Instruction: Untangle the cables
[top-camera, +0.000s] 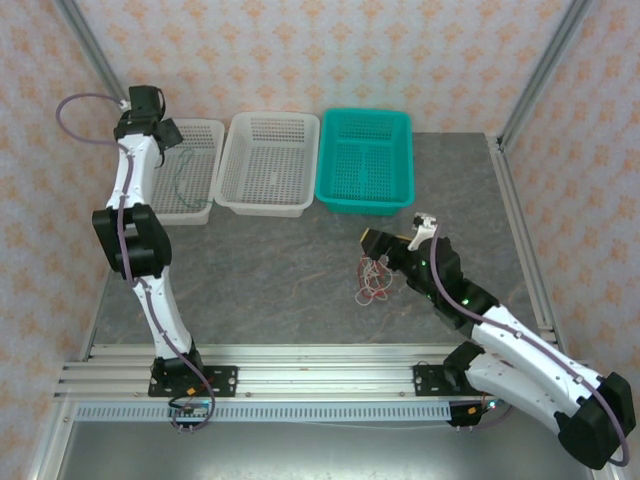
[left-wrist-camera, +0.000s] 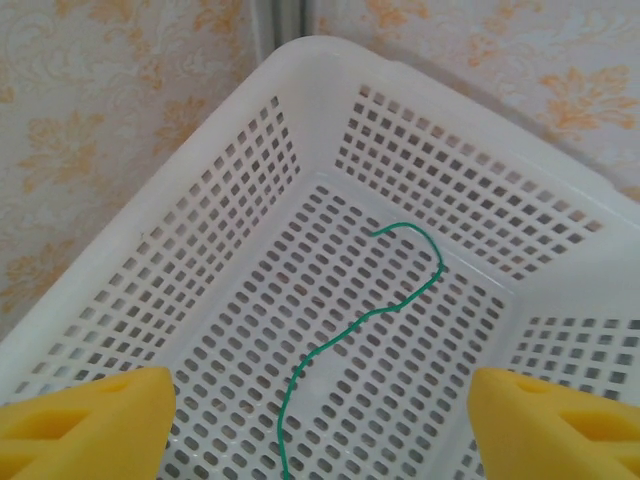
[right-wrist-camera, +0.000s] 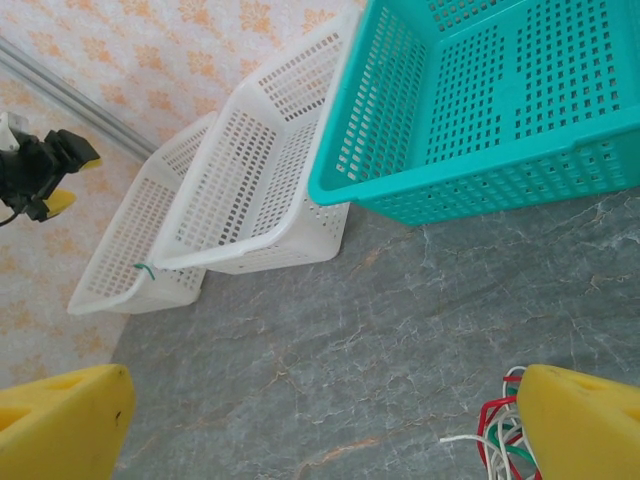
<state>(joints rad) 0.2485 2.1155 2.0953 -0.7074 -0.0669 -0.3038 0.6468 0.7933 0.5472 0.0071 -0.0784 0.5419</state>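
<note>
The open fingers of my right gripper still point past the far end of the tangle (top-camera: 373, 265) (right-wrist-camera: 505, 440) toward the baskets. My right gripper will tilt down next and lower them onto it.
A single green cable (left-wrist-camera: 400, 300) lies curled on the floor of the left white basket (left-wrist-camera: 300, 60), and is faintly visible there from above (top-camera: 178, 185). My left gripper (left-wrist-camera: 320, 425) hovers over that basket, its yellow fingers (left-wrist-camera: 90, 415) spread wide, open and holding nothing. A tangle of red, white and green cables (top-camera: 374, 280) rests on the grey table. My right gripper (top-camera: 378, 243) sits just behind this tangle, open and empty; in the right wrist view the tangle (right-wrist-camera: 505, 440) lies by its right finger (right-wrist-camera: 585, 420).
Three baskets line the back of the table: the left white basket (top-camera: 200, 170), a middle white basket (top-camera: 268, 160) and a teal basket (top-camera: 365, 160). Bare grey tabletop (right-wrist-camera: 330, 330) stretches between the baskets and the tangle. Metal frame posts stand at the rear corners.
</note>
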